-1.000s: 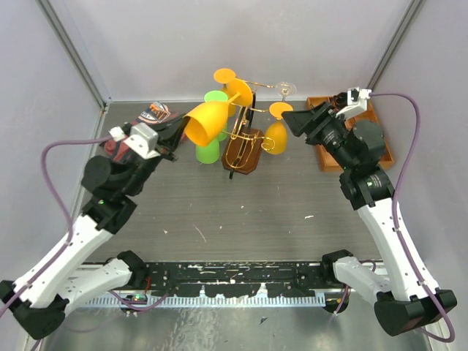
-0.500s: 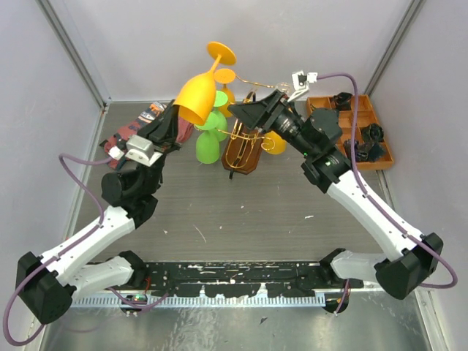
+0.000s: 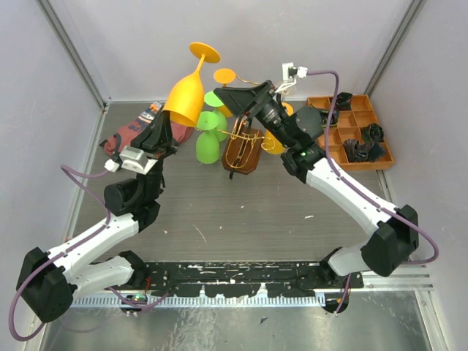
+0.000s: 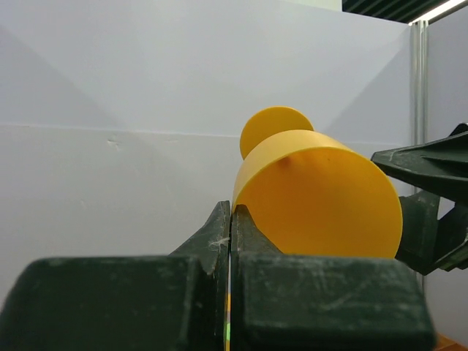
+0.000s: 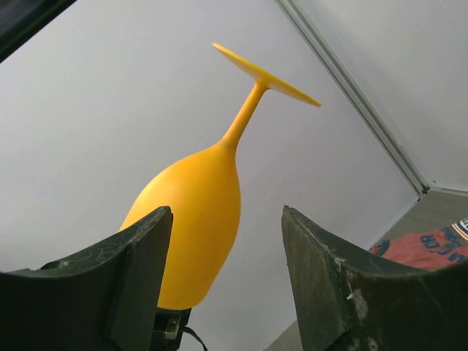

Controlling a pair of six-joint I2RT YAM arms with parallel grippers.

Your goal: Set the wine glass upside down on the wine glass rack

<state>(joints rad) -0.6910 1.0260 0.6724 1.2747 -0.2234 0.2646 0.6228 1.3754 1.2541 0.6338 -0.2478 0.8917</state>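
Observation:
My right gripper moves up toward the orange glass (image 3: 183,95) next, then places open fingers around the glass's stem, while my left gripper holds the glass's rim.
An orange wine glass (image 3: 183,95) is held upside down, foot up, high above the table. My left gripper (image 3: 170,128) is shut on its rim. In the left wrist view the glass (image 4: 314,197) fills the space right of the closed gripper (image 4: 232,212). My right gripper (image 3: 227,93) is open, just right of the glass bowl and not touching it. In the right wrist view the glass (image 5: 194,212) stands beyond the open gripper (image 5: 227,241). The wine glass rack (image 3: 243,142), gold wire on a brown wooden base, stands at centre back, below my right arm.
Two green glasses (image 3: 208,142) hang upside down on the left of the rack. Other orange glasses (image 3: 274,140) hang on it. A brown compartment tray (image 3: 365,121) with black parts is at the back right. A red packet (image 3: 135,128) lies at the back left.
My left gripper has moved the orange glass a little to the left. My right arm has swung left from the tray to beside the glass, gripper open.

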